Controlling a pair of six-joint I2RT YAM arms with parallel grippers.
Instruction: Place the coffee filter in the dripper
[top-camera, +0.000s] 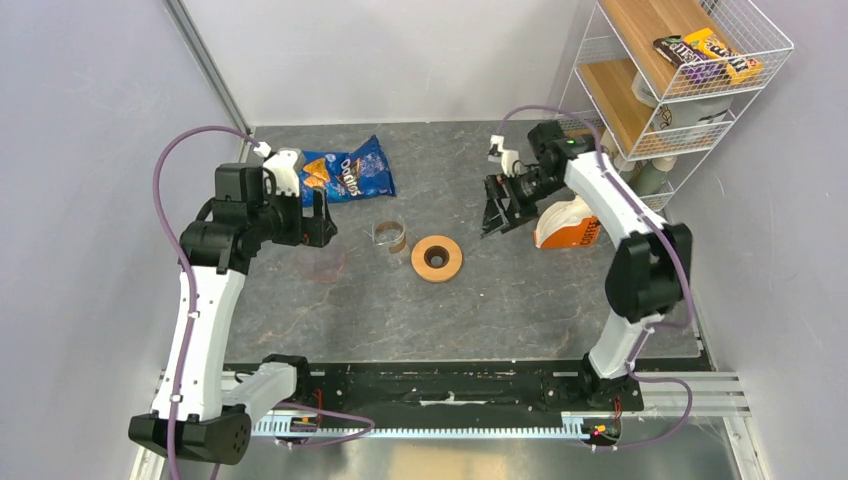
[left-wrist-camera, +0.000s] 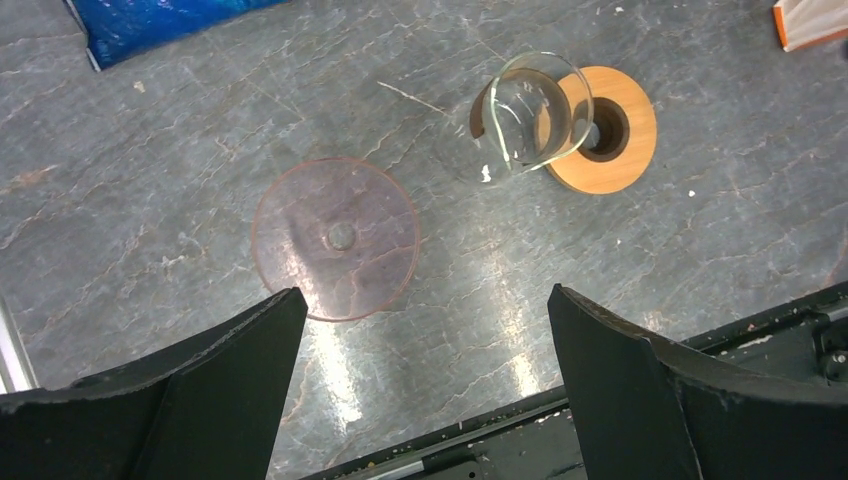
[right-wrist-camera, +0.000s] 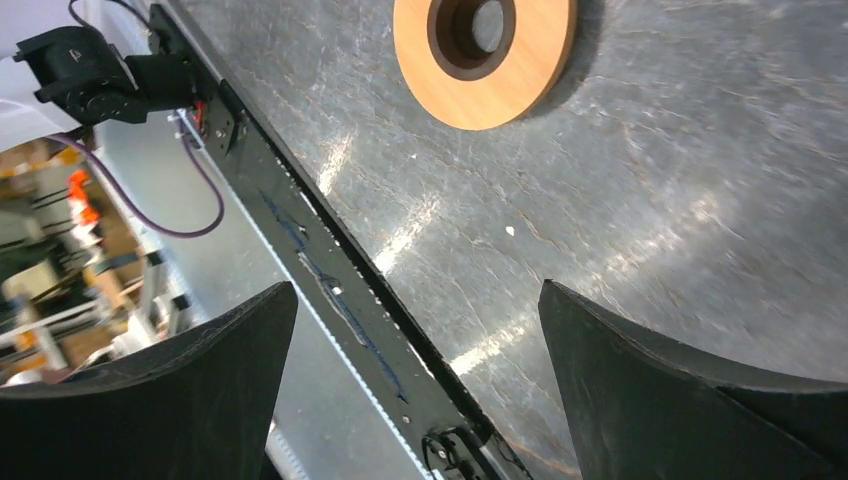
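I will next tilt my right gripper and bring it down to the left in the top view, onto the wooden ring's rim facing it, because the glass crowds the opposite side of the wooden ring.
The dripper is an orange-tan disc with a dark hollow centre, standing mid-table; the left wrist view shows the dripper behind a clear glass, and the right wrist view shows the dripper at the top. The coffee filter shows at the right of the top view. My left gripper hangs open left of the glass, and my left gripper has nothing between its fingers. My right gripper hovers open right of the dripper, and my right gripper is likewise empty, above the middle of the table.
A small clear glass stands just left of the dripper. A pink see-through disc lies below my left gripper. A blue chip bag lies at the back. An orange-and-white pack sits under my right arm. A wire shelf stands far right.
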